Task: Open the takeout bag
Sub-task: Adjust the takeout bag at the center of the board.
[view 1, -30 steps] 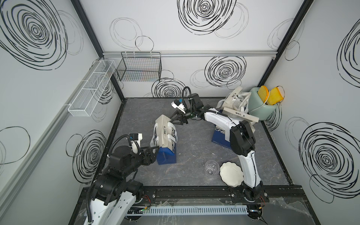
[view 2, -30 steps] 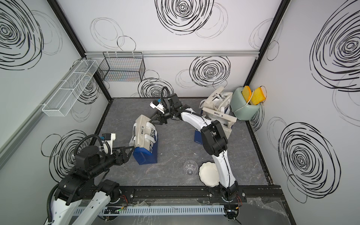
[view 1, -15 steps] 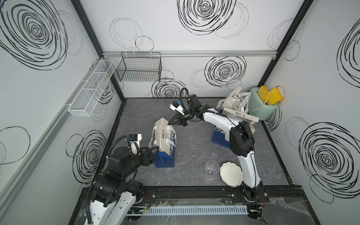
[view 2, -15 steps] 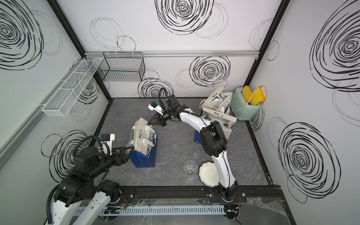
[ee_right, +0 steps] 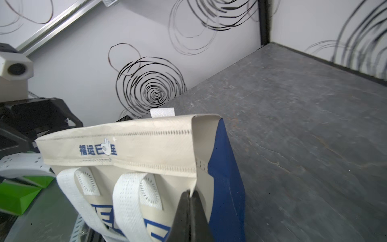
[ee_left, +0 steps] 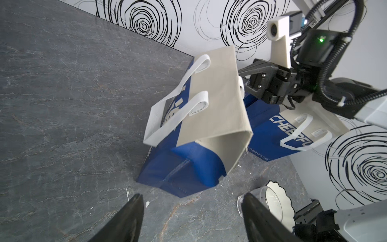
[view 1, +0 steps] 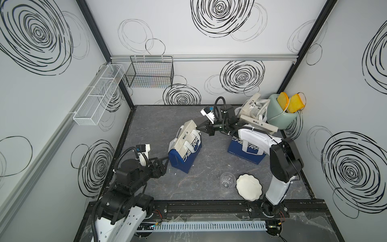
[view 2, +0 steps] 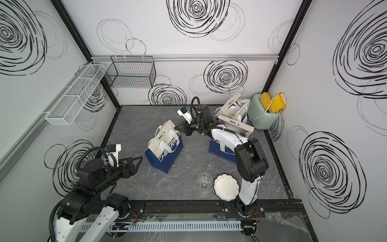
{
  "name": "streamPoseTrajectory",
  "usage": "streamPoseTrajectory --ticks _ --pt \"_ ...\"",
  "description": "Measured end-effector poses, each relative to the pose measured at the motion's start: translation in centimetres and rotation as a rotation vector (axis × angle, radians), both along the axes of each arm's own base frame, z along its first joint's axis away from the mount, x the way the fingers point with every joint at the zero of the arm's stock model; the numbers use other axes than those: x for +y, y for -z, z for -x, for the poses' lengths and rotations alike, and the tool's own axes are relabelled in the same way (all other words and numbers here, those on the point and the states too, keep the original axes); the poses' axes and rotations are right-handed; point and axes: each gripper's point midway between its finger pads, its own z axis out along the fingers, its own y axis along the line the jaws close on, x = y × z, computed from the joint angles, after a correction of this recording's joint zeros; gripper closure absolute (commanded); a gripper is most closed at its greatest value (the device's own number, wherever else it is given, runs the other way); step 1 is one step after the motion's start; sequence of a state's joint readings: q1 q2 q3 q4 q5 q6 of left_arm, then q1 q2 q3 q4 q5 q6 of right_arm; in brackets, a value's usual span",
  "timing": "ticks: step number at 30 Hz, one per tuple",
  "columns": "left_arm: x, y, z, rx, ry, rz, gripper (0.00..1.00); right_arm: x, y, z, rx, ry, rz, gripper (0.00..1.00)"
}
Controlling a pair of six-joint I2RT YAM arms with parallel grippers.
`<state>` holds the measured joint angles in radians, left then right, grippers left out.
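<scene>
I will next draw my right gripper back toward the clear glass, over the bare tabletop between the blue bags, and let go of the takeout bag's beige edge, because the takeout bag stands crooked.
The takeout bag [view 1: 185,146] [view 2: 164,146] stands mid-table, blue below and beige above, with white handles and its folded top flap still down. My right gripper [view 1: 199,130] [view 2: 177,127] is shut on the corner of that beige flap, and in the right wrist view the flap's edge [ee_right: 194,167] runs into the closed gripper tips [ee_right: 191,193]. My left gripper [view 1: 165,162] [view 2: 139,160] [ee_left: 191,199] stands open just short of the bag's blue base [ee_left: 184,174], touching nothing.
A second blue bag [view 1: 247,149] sits under the right arm and a third [view 1: 254,106] lies at the back. A green bucket [view 1: 280,117] fills the back right corner. A clear glass [view 1: 227,180] and a white plate [view 1: 249,186] are near the front.
The right gripper has shut on the flap's corner and drawn slightly right, tilting the bag's top with it. The left gripper has hardly moved.
</scene>
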<state>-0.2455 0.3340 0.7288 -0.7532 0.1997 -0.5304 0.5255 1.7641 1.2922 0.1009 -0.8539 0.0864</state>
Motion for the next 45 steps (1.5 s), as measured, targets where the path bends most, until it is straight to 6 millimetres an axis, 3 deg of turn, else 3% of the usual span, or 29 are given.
streamPoseTrajectory --ticks 7,17,23,32,37,45 --pt "0.2 0.3 -0.9 -0.006 -0.046 0.048 0.22 -2.5 -1.1 1.7 0.008 0.218 -0.034 1.00" --pt "-0.6 -0.1 -2.3 -0.048 -0.027 0.110 0.22 -1.4 -0.5 4.1 0.022 0.311 -0.019 1.00" --pt "-1.1 0.9 -3.3 -0.029 -0.024 0.127 0.22 -1.1 0.5 5.1 0.038 0.338 -0.005 1.00" --pt "-1.3 1.5 -4.0 -0.046 -0.028 0.153 0.23 -3.2 0.7 5.8 0.062 0.490 -0.026 1.00" --pt "-2.2 2.4 -4.4 -0.067 0.007 0.166 0.25 -4.9 0.6 6.2 0.072 0.566 -0.050 0.99" --pt "-5.1 4.9 -4.3 -0.115 0.128 0.187 0.29 -5.5 0.3 6.6 0.071 0.604 -0.049 0.96"
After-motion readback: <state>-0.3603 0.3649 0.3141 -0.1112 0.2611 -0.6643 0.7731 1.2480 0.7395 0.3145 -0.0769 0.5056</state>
